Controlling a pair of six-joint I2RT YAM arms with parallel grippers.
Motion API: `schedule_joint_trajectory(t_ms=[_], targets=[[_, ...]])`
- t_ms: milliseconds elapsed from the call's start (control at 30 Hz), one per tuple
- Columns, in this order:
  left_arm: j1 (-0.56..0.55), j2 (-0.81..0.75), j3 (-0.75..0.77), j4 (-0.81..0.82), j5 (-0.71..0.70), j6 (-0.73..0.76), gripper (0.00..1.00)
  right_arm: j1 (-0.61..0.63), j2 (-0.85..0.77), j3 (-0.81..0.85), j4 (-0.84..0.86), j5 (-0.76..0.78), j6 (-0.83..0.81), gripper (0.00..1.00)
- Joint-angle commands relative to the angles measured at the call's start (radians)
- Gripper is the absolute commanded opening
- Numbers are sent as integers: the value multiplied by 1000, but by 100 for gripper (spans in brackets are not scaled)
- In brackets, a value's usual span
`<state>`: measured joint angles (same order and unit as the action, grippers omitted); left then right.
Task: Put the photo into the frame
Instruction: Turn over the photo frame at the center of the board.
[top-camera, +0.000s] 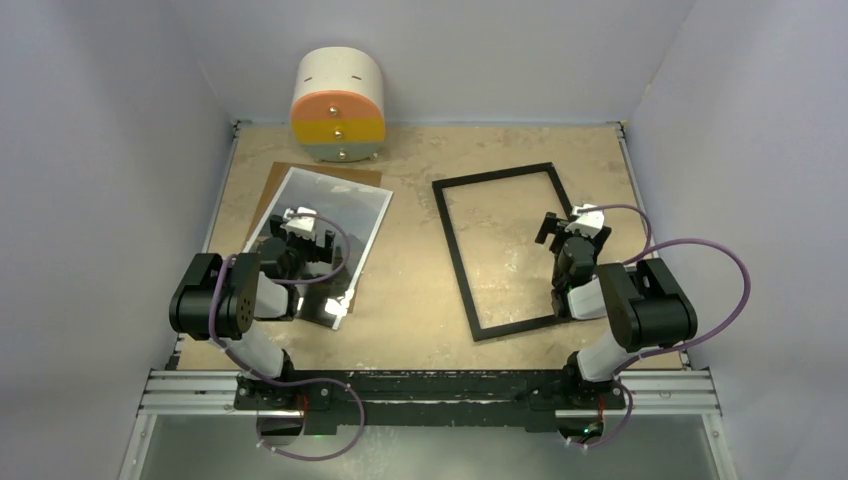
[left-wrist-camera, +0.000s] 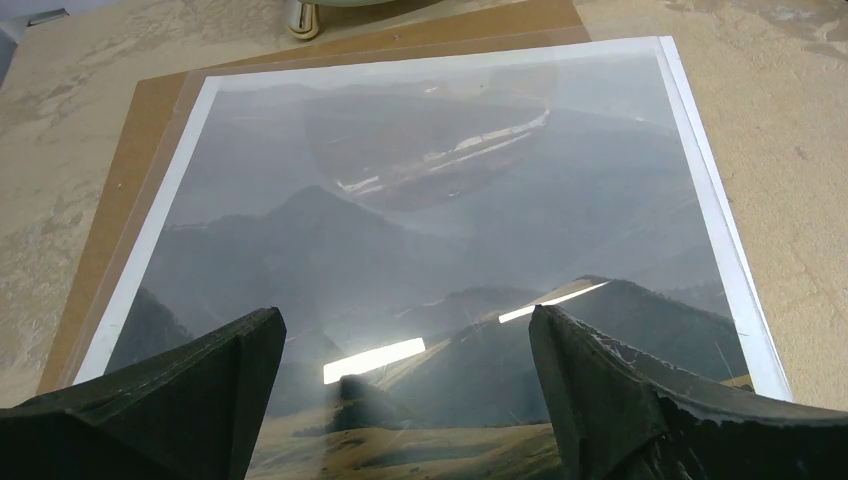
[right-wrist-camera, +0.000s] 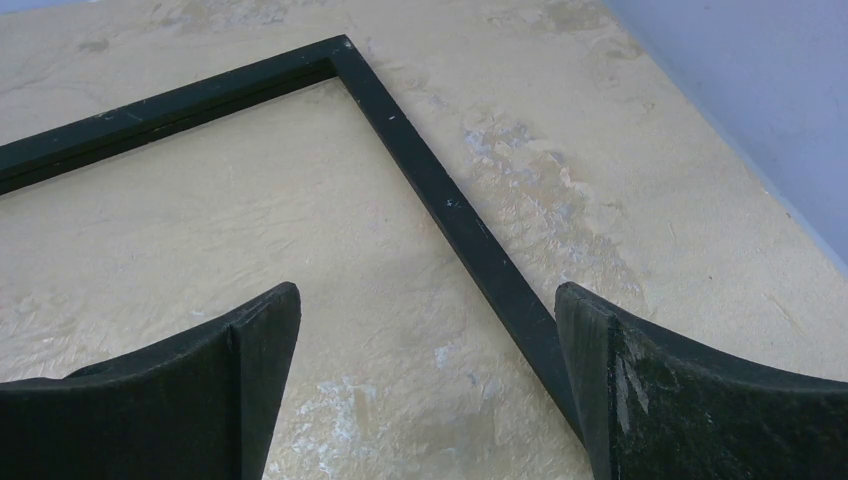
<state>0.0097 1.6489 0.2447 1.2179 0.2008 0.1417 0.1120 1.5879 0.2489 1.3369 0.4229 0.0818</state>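
Observation:
I will next bring my right gripper to the left in the top view and down onto the frame's edge nearest the photo, which is thin enough for its open fingers.
The photo (top-camera: 335, 205) (left-wrist-camera: 430, 220), a glossy dark mountain landscape with a thin white border, lies flat on the left of the table on top of a brown backing board (top-camera: 275, 185) (left-wrist-camera: 130, 160). My left gripper (top-camera: 308, 240) (left-wrist-camera: 405, 330) hovers over the photo's near half, open, with nothing between its fingers. The frame (top-camera: 455, 240) (right-wrist-camera: 440, 200), thin and black, lies flat on the right, the table showing through it. Over the frame's right edge my right gripper (top-camera: 566, 228) (right-wrist-camera: 425, 305) stands open and empty, that edge passing beside its right finger.
A round drawer box (top-camera: 337, 105) with orange, yellow and grey fronts stands at the back left, just beyond the board. Pale walls close in the table on the left, back and right (right-wrist-camera: 760, 90). Tan tabletop lies between photo and frame (top-camera: 410, 270).

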Motion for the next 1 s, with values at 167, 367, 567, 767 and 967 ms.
schedule_joint_trajectory(t_ms=[167, 367, 567, 767, 967], targets=[[-2, -20, 15, 61, 5, -7, 100, 0, -11, 8, 30, -21, 8, 99], [5, -70, 34, 0, 28, -21, 100, 7, -53, 24, -17, -10, -18, 99], [24, -153, 477, -915, 47, 148, 100, 45, -66, 551, -970, 111, 221, 99], [100, -128, 728, -1340, 108, 166, 99, -95, 50, 741, -1154, -508, 484, 99], [156, -173, 807, -1477, 190, 153, 99, 134, 144, 896, -1322, -368, 316, 99]])
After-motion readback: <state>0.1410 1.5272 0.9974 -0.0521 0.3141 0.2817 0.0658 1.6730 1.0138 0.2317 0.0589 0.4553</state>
